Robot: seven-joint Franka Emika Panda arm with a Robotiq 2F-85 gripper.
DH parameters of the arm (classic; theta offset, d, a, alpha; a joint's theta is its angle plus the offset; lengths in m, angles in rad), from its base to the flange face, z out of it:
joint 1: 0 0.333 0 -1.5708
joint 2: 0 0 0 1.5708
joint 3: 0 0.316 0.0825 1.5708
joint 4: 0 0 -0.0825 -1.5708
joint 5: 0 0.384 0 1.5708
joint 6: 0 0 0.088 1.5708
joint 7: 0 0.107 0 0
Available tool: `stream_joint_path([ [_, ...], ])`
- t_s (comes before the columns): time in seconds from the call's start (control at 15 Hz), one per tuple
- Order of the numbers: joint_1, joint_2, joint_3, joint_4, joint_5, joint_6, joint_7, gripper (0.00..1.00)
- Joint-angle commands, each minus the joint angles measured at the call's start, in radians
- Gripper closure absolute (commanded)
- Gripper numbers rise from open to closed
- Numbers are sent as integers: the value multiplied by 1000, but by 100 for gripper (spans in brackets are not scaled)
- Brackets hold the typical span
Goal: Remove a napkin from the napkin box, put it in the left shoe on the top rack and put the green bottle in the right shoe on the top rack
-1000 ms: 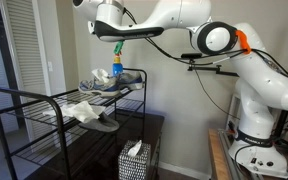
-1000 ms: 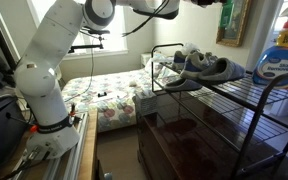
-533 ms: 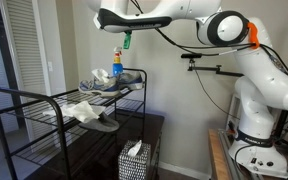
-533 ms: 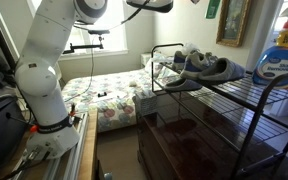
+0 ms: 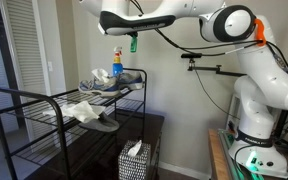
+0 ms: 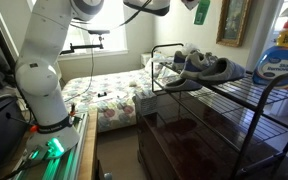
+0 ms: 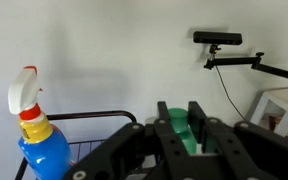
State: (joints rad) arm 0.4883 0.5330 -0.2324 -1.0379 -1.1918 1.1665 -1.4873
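The green bottle still hangs high, above the sneaker by the rack's end (image 5: 131, 77). My gripper should next go down toward that sneaker and release the bottle.
My gripper (image 5: 133, 40) is shut on the green bottle (image 5: 134, 45) and holds it high in the air, above and beside the shoes. The wrist view shows the green bottle (image 7: 184, 126) between my fingers (image 7: 179, 107). The pair of grey sneakers (image 5: 116, 82) sits on the top rack (image 5: 24, 94); both also show in an exterior view (image 6: 204, 67). A white crumpled piece (image 5: 100, 75), likely the napkin, lies at the nearer-left sneaker. The mesh-patterned napkin box (image 5: 134, 161) stands low, in front of the rack.
A blue spray bottle (image 5: 116, 62) with a yellow and red top stands behind the sneakers; it shows in the wrist view (image 7: 36, 135). A white cloth heap (image 5: 81, 110) and a grey slipper (image 5: 105, 123) lie on the top tier. A wall camera arm (image 5: 209, 66) sticks out.
My gripper has risen and moved sideways away from the blue spray bottle, carrying the green bottle. The shoes and the box have not moved.
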Motion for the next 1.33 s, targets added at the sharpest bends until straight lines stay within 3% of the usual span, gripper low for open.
stream_joint_path([
  [0.0, -64, -14, 123, -28, -9, -38, 152, 94],
  [0.07, -71, -17, 141, -43, -15, -29, 195, 94],
  [0.13, -32, -20, 79, -70, 25, 2, 228, 94],
  [0.2, -40, -21, 92, -86, 21, -5, 250, 94],
  [0.27, -92, -26, 176, -99, -23, -35, 258, 94],
  [0.53, -143, -16, 240, -154, -15, -24, 342, 94],
  [0.8, -185, 0, 275, -193, -24, -10, 374, 94],
  [1.27, -220, 50, 307, -162, 2, -23, 347, 94],
])
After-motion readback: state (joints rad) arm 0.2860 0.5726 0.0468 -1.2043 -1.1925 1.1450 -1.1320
